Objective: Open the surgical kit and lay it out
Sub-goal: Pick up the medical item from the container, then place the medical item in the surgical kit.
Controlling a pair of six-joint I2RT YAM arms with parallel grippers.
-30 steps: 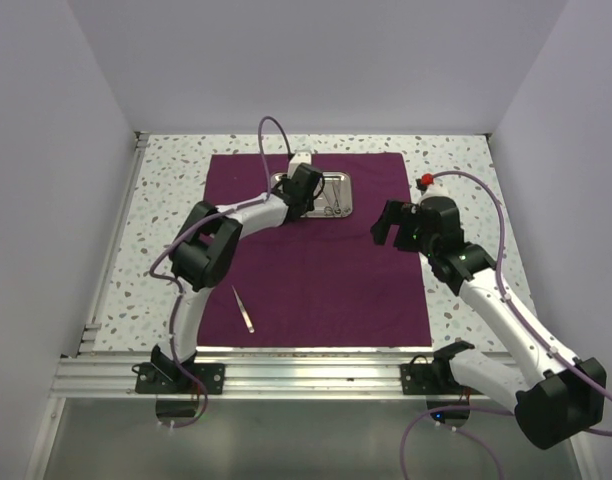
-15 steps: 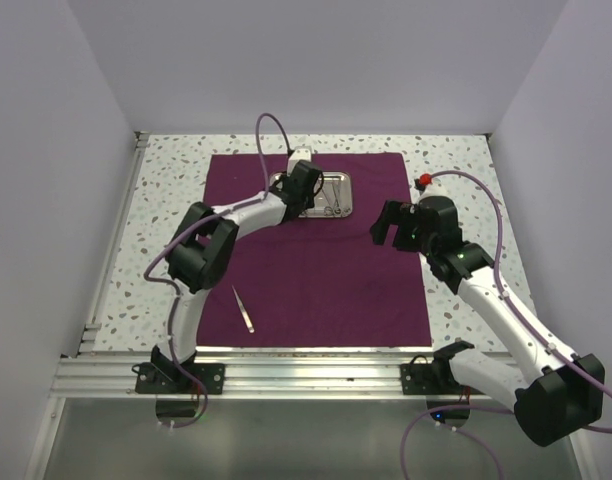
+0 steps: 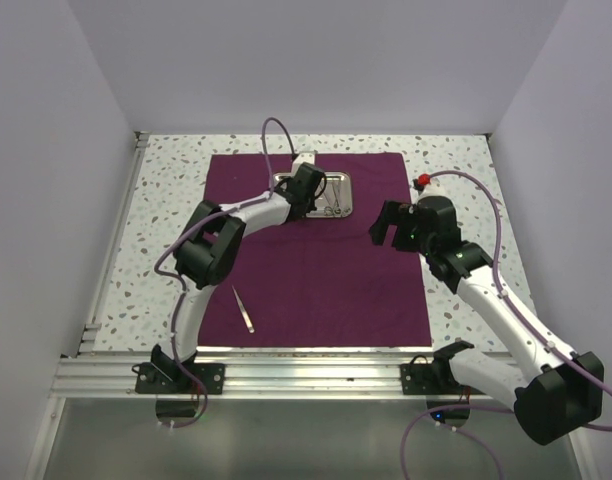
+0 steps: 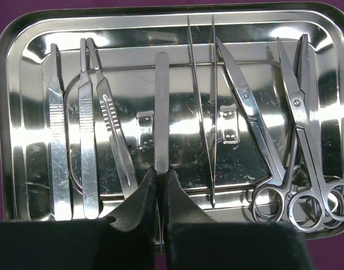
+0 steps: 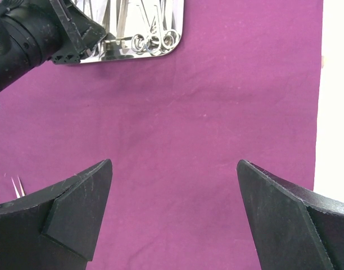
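Observation:
I will next lift my left gripper from the tray, bring the flat steel instrument back and lower it next to the near tweezers, where the cloth is empty.
The dark purple cloth [image 3: 316, 270] lies spread flat on the table. The steel tray [image 3: 343, 184] sits on its far part, and in the left wrist view its rim [image 4: 161, 22] frames several instruments. My left gripper [image 4: 161, 179] is down in the tray, shut on the near end of a flat steel instrument [image 4: 162, 107]. Slim tweezers [image 4: 203, 101] and ring-handled scissors [image 4: 307, 140] lie to its right, flat handles [image 4: 57, 140] to its left. One pair of tweezers [image 3: 244, 309] lies on the cloth at the near left. My right gripper [image 5: 173, 163] is open and empty above the cloth [image 5: 217, 112].
The speckled tabletop [image 3: 166, 200] surrounds the cloth, and white walls close in the back and both sides. An aluminium rail [image 3: 306, 375] runs along the near edge. The tray's corner [image 5: 177, 22] and the left arm's wrist [image 5: 37, 34] show in the right wrist view.
The left arm's elbow has shifted slightly to the right while its gripper stays at the tray. The right arm has barely moved.

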